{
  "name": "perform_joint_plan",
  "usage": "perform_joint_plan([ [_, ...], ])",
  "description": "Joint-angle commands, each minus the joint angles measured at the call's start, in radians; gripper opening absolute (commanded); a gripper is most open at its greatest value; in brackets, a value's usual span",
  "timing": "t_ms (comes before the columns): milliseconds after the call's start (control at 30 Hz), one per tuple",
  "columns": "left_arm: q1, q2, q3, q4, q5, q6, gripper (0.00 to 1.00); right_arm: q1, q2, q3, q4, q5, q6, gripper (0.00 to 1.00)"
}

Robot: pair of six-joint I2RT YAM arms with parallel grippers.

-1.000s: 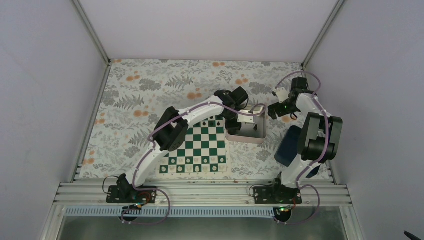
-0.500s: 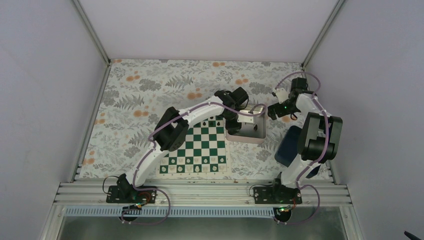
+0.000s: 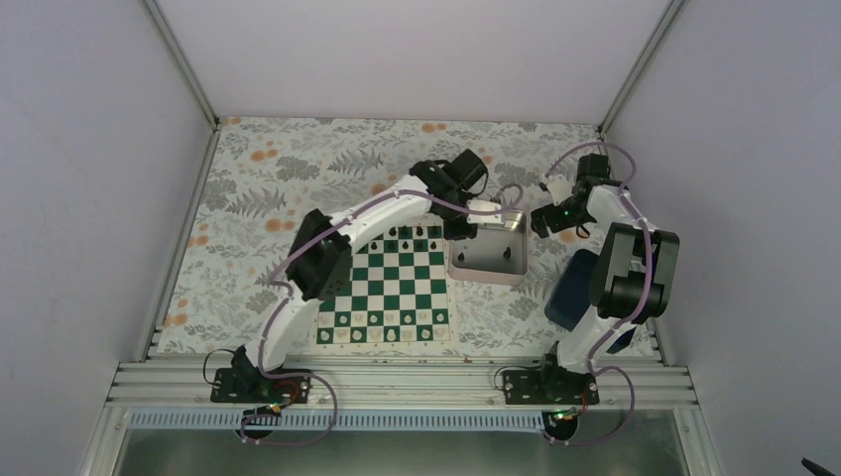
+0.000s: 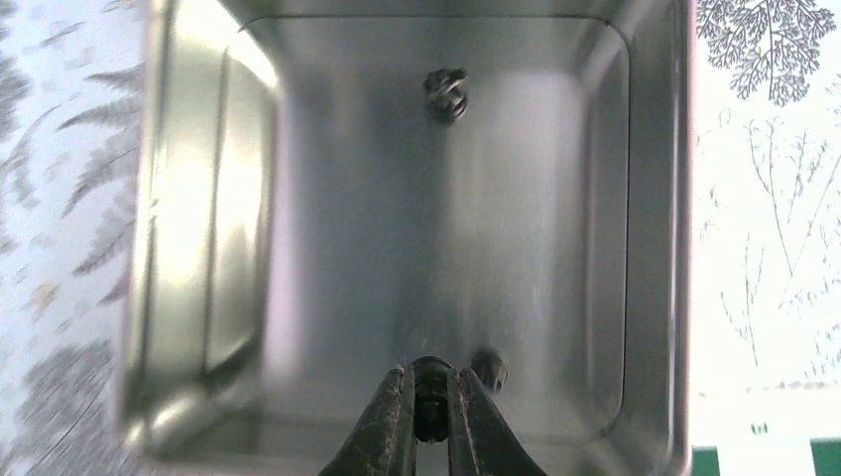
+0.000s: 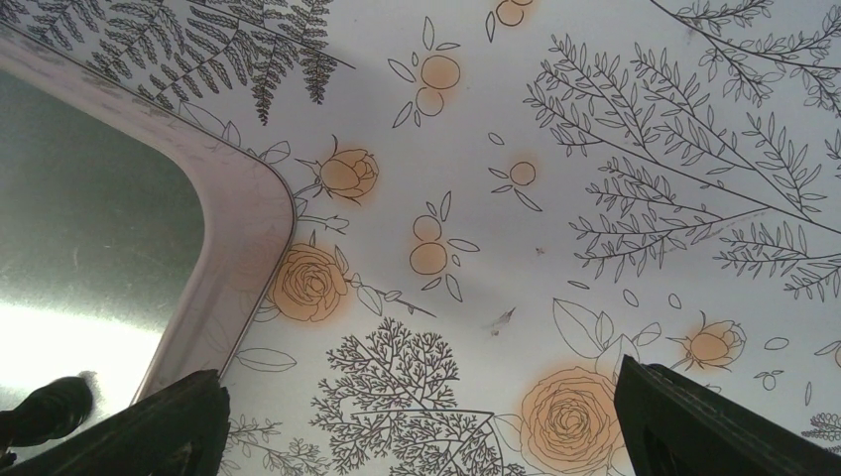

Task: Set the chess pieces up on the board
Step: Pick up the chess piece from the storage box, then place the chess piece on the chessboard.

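My left gripper goes left in the top view to the end of the row of black pieces next, then moves down and lets go to continue that row.
My left gripper (image 4: 428, 397) is shut on a tiny black chess piece (image 4: 428, 382) over the silvery tray (image 4: 655, 248). A second black piece (image 4: 489, 369) lies on the tray floor just beside the fingertips, and a third (image 4: 446, 94) lies at the other end. In the top view the left gripper (image 3: 464, 230) is at the tray's far left corner, next to the green and white board (image 3: 392, 288). A few black pieces (image 3: 417, 234) stand on the board's far row. My right gripper (image 5: 426, 426) is open and empty above the floral cloth, beside the tray's corner (image 5: 238, 248).
Small white pieces (image 3: 382, 335) line the board's near row. A dark blue box (image 3: 570, 288) lies right of the tray (image 3: 516, 278), under the right arm. The right gripper (image 3: 540, 220) hangs just past the tray's far right corner. Purple walls enclose the table.
My left gripper has risen out of the tray and moved toward its far left corner, still shut on the black piece. The left elbow swung left. The right arm has not moved.
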Motion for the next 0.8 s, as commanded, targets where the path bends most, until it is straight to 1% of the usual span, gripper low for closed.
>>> perform_joint_plan([
  [0,0.069,-0.152,-0.106,0.005,-0.043,-0.004,0.04,0.01,0.011,0.002,-0.007,-0.011,-0.009,1.0],
  [100,0.139,-0.263,-0.258,0.052,-0.071,-0.011,0.04,0.01,0.009,0.003,-0.008,-0.01,-0.007,1.0],
  [333,0.34,-0.539,-0.635,0.167,-0.106,-0.04,0.04,0.015,0.017,0.009,-0.013,-0.004,-0.004,1.0],
  [433,0.399,-0.624,-0.81,0.227,-0.116,-0.049,0.04,0.021,0.021,0.016,-0.016,-0.002,0.0,1.0],
  [500,0.422,-0.664,-0.907,0.265,-0.122,-0.056,0.04,0.026,0.023,0.018,-0.017,0.001,0.003,1.0],
  [600,0.444,-0.692,-1.009,0.321,-0.128,-0.066,0.04,0.034,0.027,0.02,-0.019,0.004,0.006,1.0],
  [767,0.465,-0.689,-1.085,0.382,-0.127,-0.07,0.04,0.039,0.028,0.018,-0.018,0.01,0.009,1.0],
])
